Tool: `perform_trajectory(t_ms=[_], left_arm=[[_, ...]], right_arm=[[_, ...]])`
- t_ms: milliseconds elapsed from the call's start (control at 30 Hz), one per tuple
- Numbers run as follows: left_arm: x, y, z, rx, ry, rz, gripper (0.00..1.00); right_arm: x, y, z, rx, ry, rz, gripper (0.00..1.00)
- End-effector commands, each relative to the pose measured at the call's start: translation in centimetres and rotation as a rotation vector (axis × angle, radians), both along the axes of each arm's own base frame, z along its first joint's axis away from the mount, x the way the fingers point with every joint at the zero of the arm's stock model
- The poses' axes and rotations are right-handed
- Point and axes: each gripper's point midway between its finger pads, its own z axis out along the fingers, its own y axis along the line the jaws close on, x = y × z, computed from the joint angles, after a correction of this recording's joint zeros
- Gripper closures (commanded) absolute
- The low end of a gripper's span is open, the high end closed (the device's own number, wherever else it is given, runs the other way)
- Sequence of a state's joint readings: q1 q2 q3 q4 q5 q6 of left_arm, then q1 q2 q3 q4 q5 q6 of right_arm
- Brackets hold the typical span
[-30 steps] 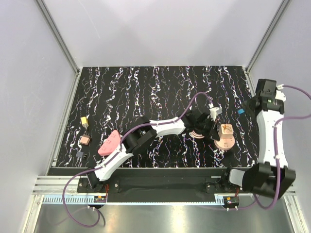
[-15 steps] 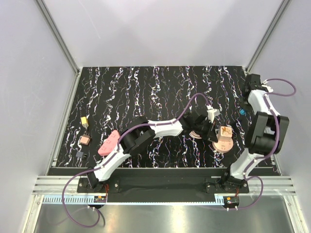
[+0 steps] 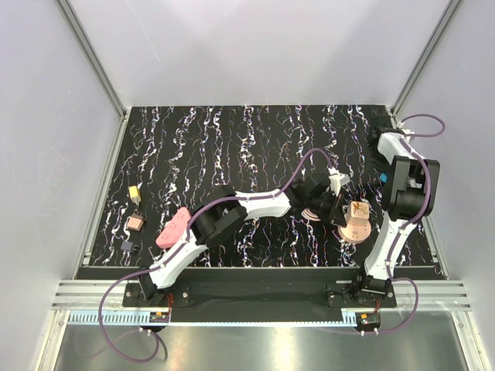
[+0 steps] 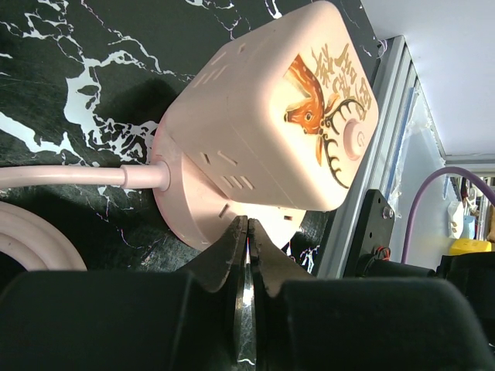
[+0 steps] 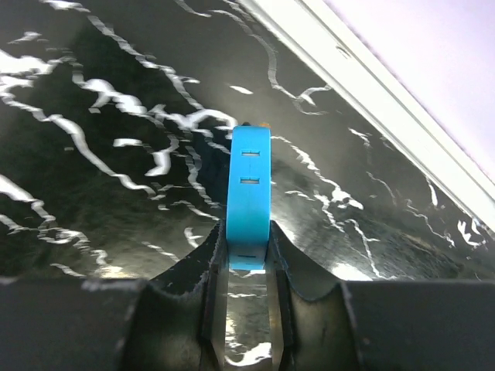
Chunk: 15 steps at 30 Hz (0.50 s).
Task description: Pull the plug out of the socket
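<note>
The plug in my right gripper is off the socket [image 3: 358, 216] but near the bar. Next I need to carry it outward, away from the bar, and open over bare table.
The socket [image 3: 358, 216] is a pink cube with a deer print on a round pink base [image 4: 271, 116]; its pink cable [image 4: 69, 176] runs off left. My left gripper [image 3: 340, 219] lies low beside it. Its jaws [image 4: 247, 228] are pressed together, tips at the base's rim, with nothing between them. The plug [image 3: 383, 177] is small and blue. It stands away from the socket near the table's right edge, and my right gripper [image 5: 249, 247] is shut on its lower end [image 5: 250, 197].
A coil of pink cable [image 3: 313, 210] lies under the left wrist. At the far left lie a pink heart-shaped piece [image 3: 175, 227] and small yellow [image 3: 133, 192], pinkish [image 3: 134, 223] and dark [image 3: 128, 246] parts. The metal frame rail [image 5: 371, 85] runs close behind the plug.
The right arm has folded down and inward, its wrist swinging toward the back right corner, while the blue plug stays at the same spot. The left arm has hardly moved.
</note>
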<state>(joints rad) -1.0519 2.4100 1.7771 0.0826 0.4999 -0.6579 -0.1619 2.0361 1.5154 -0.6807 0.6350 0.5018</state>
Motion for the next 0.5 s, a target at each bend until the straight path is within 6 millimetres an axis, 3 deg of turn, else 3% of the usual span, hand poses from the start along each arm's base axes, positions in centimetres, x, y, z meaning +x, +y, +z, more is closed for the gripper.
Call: perform_trajectory(t_ms=[0,133,300,400,467], left_arm=[[-1.4,2.5,-4.3,0.15,0.04,-0.007,0.89],[-1.4,2.3,-4.3,0.145,0.05,-0.012,0.89],[-1.3,2.1,-4.3,0.14,0.054,-0.012,0.88],[-1.3,2.1,-4.4,0.141,0.054,-0.012,0.88],[-1.4,2.2,-4.4,0.144,0.054,-0.013,0.88]], right_arm=[[1.8,0.3,0.9,-0.042,-0.007,0.027,1.0],[3.9,1.4,1.1,-0.03,-0.007,0.069,0.89],[5.1,2.2,1.0,-0.003,0.022,0.099,0.68],[5.8,2.6,2.5,0.01,-0.011,0.115,0.46],[6.1,2.9,3.6,0.021,-0.039,0.126,0.38]])
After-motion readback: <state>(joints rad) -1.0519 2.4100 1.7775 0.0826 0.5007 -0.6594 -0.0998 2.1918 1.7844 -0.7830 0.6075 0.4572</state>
